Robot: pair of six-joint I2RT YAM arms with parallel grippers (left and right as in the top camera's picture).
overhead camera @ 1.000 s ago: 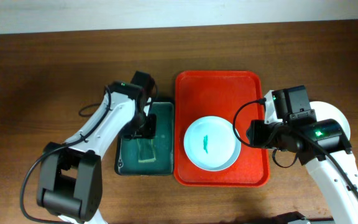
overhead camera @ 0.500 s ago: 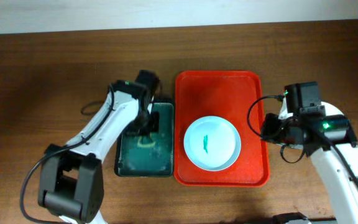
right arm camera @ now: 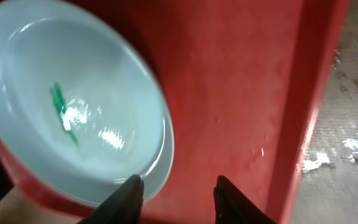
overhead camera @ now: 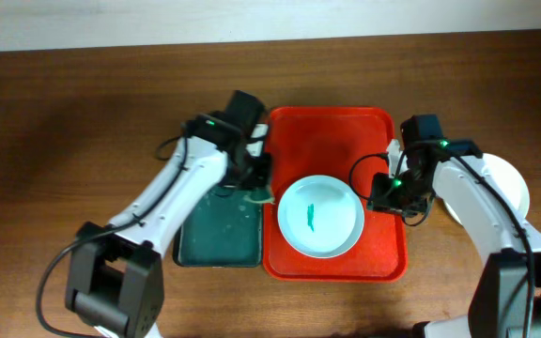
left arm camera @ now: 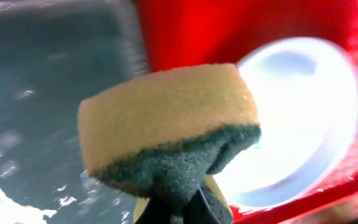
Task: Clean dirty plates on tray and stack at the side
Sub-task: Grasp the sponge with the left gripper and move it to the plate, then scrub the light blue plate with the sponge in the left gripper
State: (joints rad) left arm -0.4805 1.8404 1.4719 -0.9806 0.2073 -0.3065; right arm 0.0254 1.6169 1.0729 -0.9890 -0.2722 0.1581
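The teal smear still needs wiping before the robot lets go of the sponge [left arm camera: 166,134], so the left gripper should move across the plate and then down into the green tray [left arm camera: 39,118].
One pale blue dirty plate [overhead camera: 319,216] with a teal smear lies on the red tray [overhead camera: 332,131]; it also shows in the right wrist view [right arm camera: 67,112] and the left wrist view [left arm camera: 303,106]. My left gripper [overhead camera: 259,192] is shut on a yellow-and-green sponge [left arm camera: 166,134] and holds it over the seam between the green tray and the red tray, just left of the plate. My right gripper [right arm camera: 178,190] is open, low over the red tray [right arm camera: 241,93], one finger at the plate's right rim. Clean white plates [overhead camera: 505,183] are stacked right of the tray, partly hidden by my right arm.
A dark green tray [overhead camera: 219,225] with wet patches sits against the red tray's left side; it fills the left of the left wrist view [left arm camera: 42,99]. Wet spots lie on the brown table right of the red tray [right arm camera: 353,93].
My left gripper lifted the sponge off the green tray and moved right toward the plate. My right gripper moved down over the red tray by the plate's right rim.
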